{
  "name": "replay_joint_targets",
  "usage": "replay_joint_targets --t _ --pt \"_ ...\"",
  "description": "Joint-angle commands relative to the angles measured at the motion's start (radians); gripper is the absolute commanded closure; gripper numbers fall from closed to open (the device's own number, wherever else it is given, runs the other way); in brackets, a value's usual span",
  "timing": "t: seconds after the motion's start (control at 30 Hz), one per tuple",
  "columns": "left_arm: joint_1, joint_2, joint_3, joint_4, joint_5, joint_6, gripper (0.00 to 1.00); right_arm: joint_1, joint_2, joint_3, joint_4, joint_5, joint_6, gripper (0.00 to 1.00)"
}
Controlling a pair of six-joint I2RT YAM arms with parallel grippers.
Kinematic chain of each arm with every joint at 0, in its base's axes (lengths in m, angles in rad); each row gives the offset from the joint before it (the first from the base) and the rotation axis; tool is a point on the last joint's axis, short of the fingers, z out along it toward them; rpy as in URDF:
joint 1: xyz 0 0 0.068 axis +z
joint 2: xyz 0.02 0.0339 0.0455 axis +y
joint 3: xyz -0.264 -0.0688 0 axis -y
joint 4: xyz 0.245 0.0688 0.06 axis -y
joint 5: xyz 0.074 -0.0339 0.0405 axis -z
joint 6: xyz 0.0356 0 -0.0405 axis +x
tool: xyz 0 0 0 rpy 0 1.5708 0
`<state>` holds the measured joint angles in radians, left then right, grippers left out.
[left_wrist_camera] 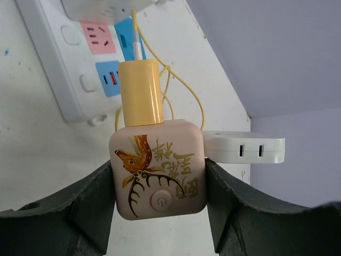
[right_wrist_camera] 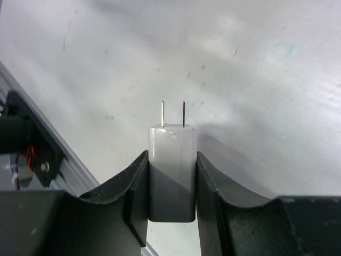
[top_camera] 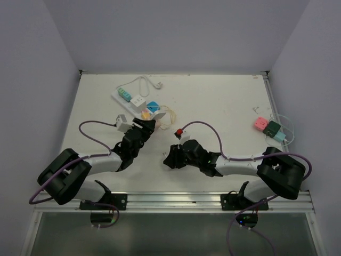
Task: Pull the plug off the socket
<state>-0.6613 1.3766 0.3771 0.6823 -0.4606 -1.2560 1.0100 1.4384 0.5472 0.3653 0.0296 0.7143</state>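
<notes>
My right gripper should next move outward and to the right in the top view, down onto the bare table. The white plug is already clear of the socket.
The socket, a long white power strip with pink and blue outlet faces, lies at the back left of the table and fills the top left of the left wrist view. My right gripper is shut on a white plug, held off the table with its two bare prongs pointing away. In the top view this gripper sits mid-table, apart from the socket. My left gripper is shut on a pale pink cube adapter with a deer drawing; a yellow charger sticks out of it. This gripper sits just in front of the socket.
A white adapter is plugged into the side of the held cube. White and blue cubes sit on the strip, with a yellow cable looped nearby. Pink and green cubes rest at the right edge. The strip's white cord curls behind.
</notes>
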Motion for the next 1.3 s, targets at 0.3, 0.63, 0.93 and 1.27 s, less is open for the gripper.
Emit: replay_joint_targets --t 0.3,0.63,0.93,1.27 --pt "0.005 -0.060 0.011 0.123 -0.064 0.119 1.00 0.001 -0.121 0.095 -0.347 0.197 -0.095 1.00" --pt "0.003 -0.275 -0.030 -0.110 0.128 0.263 1.00 -0.264 -0.128 0.143 -0.450 0.349 -0.229 1.00" --pt "0.003 -0.421 -0.113 -0.243 0.323 0.314 1.00 -0.481 0.049 0.255 -0.296 0.297 -0.343 1.00" --pt "0.005 -0.511 -0.182 -0.302 0.361 0.311 1.00 -0.657 0.263 0.335 -0.129 0.008 -0.236 0.97"
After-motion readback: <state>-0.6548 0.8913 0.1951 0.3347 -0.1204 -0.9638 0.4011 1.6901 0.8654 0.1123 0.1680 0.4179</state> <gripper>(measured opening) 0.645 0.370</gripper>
